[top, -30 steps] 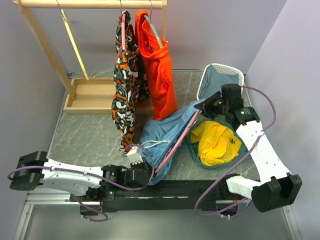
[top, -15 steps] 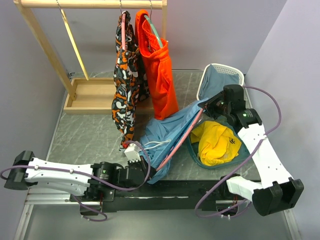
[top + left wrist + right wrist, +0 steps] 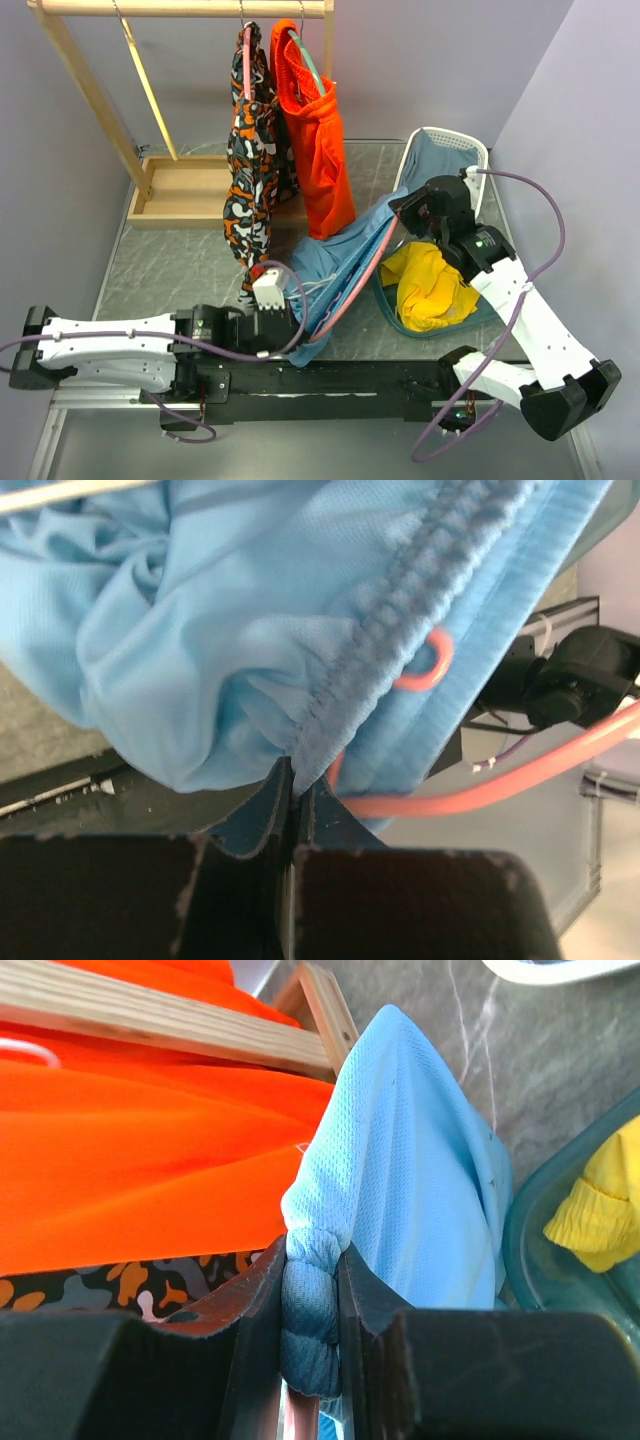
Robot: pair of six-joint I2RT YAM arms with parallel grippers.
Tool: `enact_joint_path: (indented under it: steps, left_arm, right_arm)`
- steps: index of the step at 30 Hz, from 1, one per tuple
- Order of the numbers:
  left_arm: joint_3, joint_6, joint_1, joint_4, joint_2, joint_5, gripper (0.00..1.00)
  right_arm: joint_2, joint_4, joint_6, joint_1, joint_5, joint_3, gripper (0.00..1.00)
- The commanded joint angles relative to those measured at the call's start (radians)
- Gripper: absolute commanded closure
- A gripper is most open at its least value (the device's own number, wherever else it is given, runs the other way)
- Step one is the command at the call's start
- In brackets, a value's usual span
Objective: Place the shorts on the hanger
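Observation:
I need to lift my left gripper next, bring the shorts' waistband outward around the pink hanger's near end (image 3: 320, 335) (image 3: 358, 806) and then release it, as that end still shows past the waistband.
The sky-blue shorts (image 3: 340, 262) hang stretched between both grippers above the table, with the pink hanger (image 3: 362, 272) running diagonally inside them. My left gripper (image 3: 290, 325) is shut on the waistband hem of the shorts (image 3: 300, 630) at the lower end; the pink hanger bar (image 3: 520, 770) shows below the fabric. My right gripper (image 3: 403, 212) is shut on the bunched upper end of the shorts (image 3: 400, 1180), with the pink hanger (image 3: 303, 1415) between the jaws beneath the cloth.
A wooden rack (image 3: 180, 10) at the back holds camouflage shorts (image 3: 255, 170) and orange shorts (image 3: 318, 150). A teal tray (image 3: 470, 315) with a yellow garment (image 3: 430, 280) lies right. A white basket (image 3: 450, 145) with grey-blue cloth stands behind it.
My left gripper has moved up with the lower end of the shorts. My right gripper has risen a little, keeping its hold.

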Motion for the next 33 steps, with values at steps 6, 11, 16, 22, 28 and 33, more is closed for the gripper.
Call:
enact_joint_path:
  steps: [6, 11, 16, 22, 28, 33]
  left_arm:
    - [0.047, 0.242, 0.117, -0.006, 0.011, 0.352, 0.99]
    - [0.003, 0.241, 0.117, 0.028, -0.009, 0.448, 0.99]
    - [-0.069, 0.232, 0.105, 0.011, -0.049, 0.493, 0.99]
    - [-0.116, 0.209, 0.041, -0.021, -0.061, 0.517, 0.99]
    - [-0.036, 0.201, 0.017, -0.056, -0.098, 0.488, 0.99]
    - [0.133, 0.238, 0.039, -0.062, -0.045, 0.436, 0.99]
  right_arm:
    - [-0.001, 0.168, -0.129, -0.039, 0.346, 0.081, 1.00]
    - [0.027, 0.194, -0.145, -0.061, 0.367, 0.112, 1.00]
    - [0.056, 0.203, -0.153, -0.121, 0.355, 0.138, 1.00]
    - [0.091, 0.205, -0.173, -0.130, 0.381, 0.172, 1.00]
    - [0.082, 0.216, -0.169, -0.099, 0.428, 0.153, 1.00]
    - [0.070, 0.210, -0.143, -0.050, 0.441, 0.127, 1.00]
